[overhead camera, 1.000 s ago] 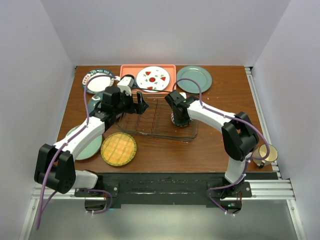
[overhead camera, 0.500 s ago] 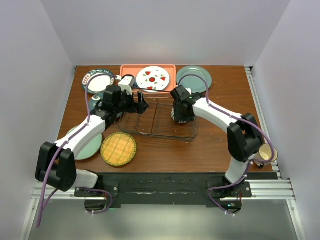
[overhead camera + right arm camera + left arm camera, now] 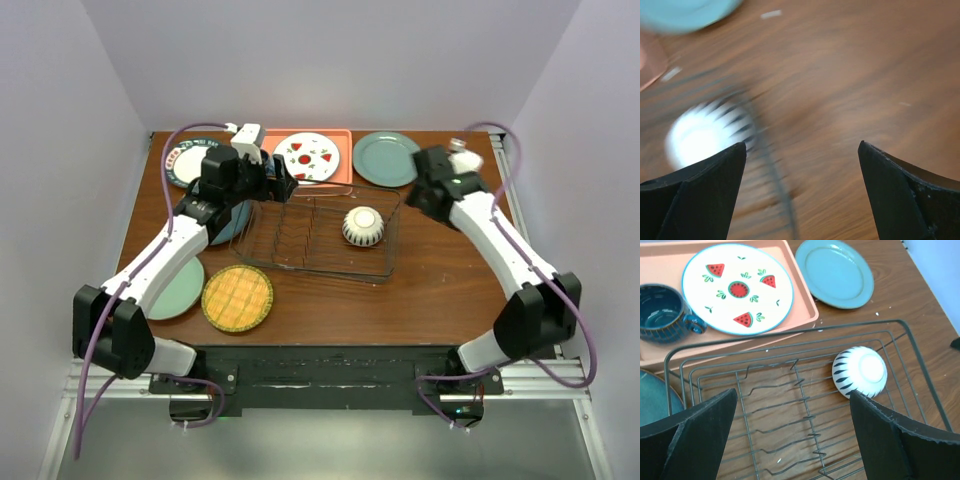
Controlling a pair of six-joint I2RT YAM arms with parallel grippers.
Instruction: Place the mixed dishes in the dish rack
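Note:
Next, my right gripper should sweep back and toward the right in the top view, then lower over the table's near corner, since its open fingers are empty.
The dark wire dish rack [image 3: 300, 240] sits mid-table, and a white ribbed bowl [image 3: 363, 226] lies upside down in its right end. My right gripper [image 3: 420, 193] hovers open and empty off the rack's far right corner; its wrist view is blurred and shows the bowl [image 3: 705, 137] to the left. My left gripper [image 3: 281, 181] hangs open over the rack's far left edge, above the tines [image 3: 790, 405] and left of the bowl [image 3: 860, 371]. The yellow woven plate [image 3: 237, 298], pale green plate [image 3: 180, 288], dark teal plate [image 3: 228, 222] and white green-rimmed plate [image 3: 190, 162] lie left of the rack.
A salmon tray [image 3: 345, 140] behind the rack carries a white plate with red fruit marks [image 3: 306, 157] and a dark blue mug [image 3: 660, 312]. A plain grey-green plate [image 3: 386, 158] lies at the back right. White walls enclose the table on three sides.
My right gripper opened, let go of the bowl in the rack, and drew away up and to the right. My left gripper shifted slightly toward the back.

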